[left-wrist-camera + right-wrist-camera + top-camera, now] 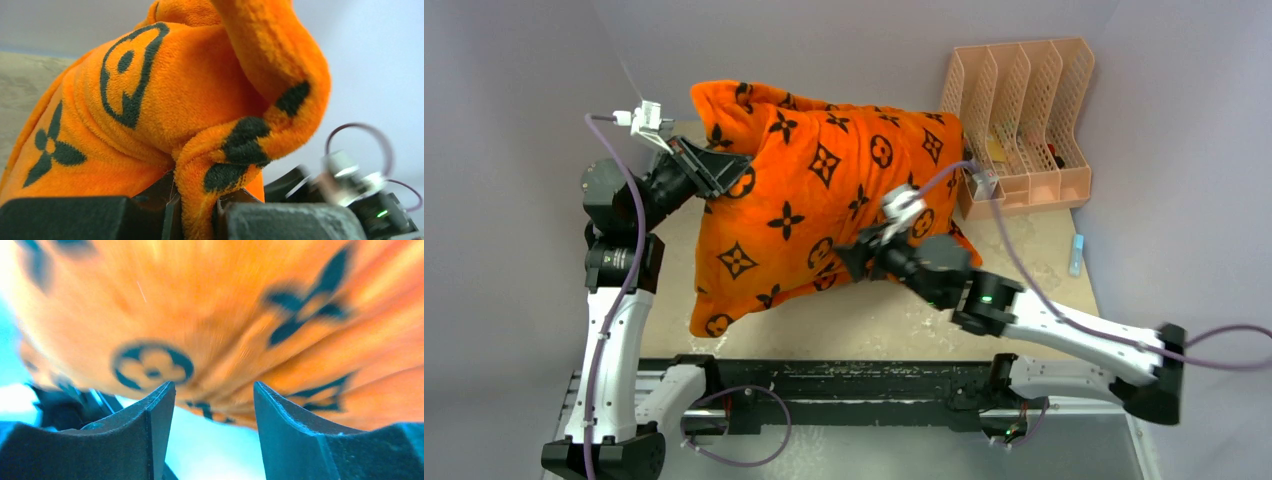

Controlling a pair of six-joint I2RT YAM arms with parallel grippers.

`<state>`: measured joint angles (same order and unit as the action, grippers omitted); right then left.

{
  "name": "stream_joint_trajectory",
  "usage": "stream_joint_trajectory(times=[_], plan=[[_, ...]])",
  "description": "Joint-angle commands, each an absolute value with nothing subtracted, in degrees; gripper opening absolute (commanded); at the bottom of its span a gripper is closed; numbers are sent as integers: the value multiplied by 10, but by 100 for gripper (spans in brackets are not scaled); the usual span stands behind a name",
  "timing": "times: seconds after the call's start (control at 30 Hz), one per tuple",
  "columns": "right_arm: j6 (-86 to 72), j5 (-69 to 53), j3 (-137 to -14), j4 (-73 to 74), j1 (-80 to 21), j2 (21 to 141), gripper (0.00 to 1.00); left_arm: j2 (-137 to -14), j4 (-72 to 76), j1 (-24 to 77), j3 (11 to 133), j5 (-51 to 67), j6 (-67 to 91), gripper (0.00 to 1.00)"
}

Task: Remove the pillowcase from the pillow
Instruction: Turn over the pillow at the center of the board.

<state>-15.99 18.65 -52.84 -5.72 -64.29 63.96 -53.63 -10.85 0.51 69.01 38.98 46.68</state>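
My left gripper lowers back toward the near side of the table, below it and to its right in the top view, next and releases the pillowcase's raised fold while still well above the tabletop.
The orange pillowcase (824, 200) with black flower and circle motifs bulges over the pillow, which is hidden inside it. It is held up off the table at its left side. My left gripper (714, 175) is shut on a fold of the pillowcase (200, 200) at that left edge. My right gripper (856, 258) sits at the near lower edge of the pillowcase (210, 315), jaws open, with nothing between the fingers (155, 415); the fabric hangs just beyond the tips.
A peach plastic file rack (1024, 120) stands at the back right, close to the pillowcase's far corner. A small blue item (1076, 255) lies near the right edge of the beige table (874, 320). Grey walls enclose the back and sides.
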Motion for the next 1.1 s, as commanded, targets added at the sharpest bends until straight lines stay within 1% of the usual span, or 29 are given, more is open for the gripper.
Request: stream_joint_trajectory(times=[0.0,0.13,0.27,0.33,0.37,0.4,0.43,0.47,0.5,0.6,0.7,0.8,0.9,0.97,1.07], plan=[[-146,297,-602,-23,-634,538,64,-529,-16,28,651,505,501,0],[-157,392,-667,86,-623,554,69,-522,-9,54,652,514,489,0],[-200,391,-704,173,-568,591,71,-524,20,108,651,544,484,0],[-215,375,-709,191,-538,597,72,-531,-49,145,652,539,443,0],[-215,367,-712,191,-528,598,73,-538,-95,164,655,527,397,0],[-210,359,-720,190,-522,600,75,-539,-150,179,655,509,359,0],[-195,361,-735,193,-520,604,82,-538,-188,194,649,486,340,0],[-185,366,-754,202,-520,612,86,-534,-197,209,633,473,338,0],[-181,374,-777,218,-520,619,87,-530,-191,225,616,466,342,0],[-135,378,-818,238,-519,635,88,-517,-179,291,574,426,348,0],[-122,355,-840,243,-520,632,88,-524,-228,340,559,376,321,0],[-108,346,-827,215,-520,595,88,-530,-259,373,539,327,305,0],[-119,333,-800,199,-519,562,89,-525,-255,395,514,318,306,0],[-106,344,-793,197,-519,564,89,-526,-254,418,500,316,302,0],[-104,364,-804,221,-520,589,89,-552,-283,483,497,267,288,0]])
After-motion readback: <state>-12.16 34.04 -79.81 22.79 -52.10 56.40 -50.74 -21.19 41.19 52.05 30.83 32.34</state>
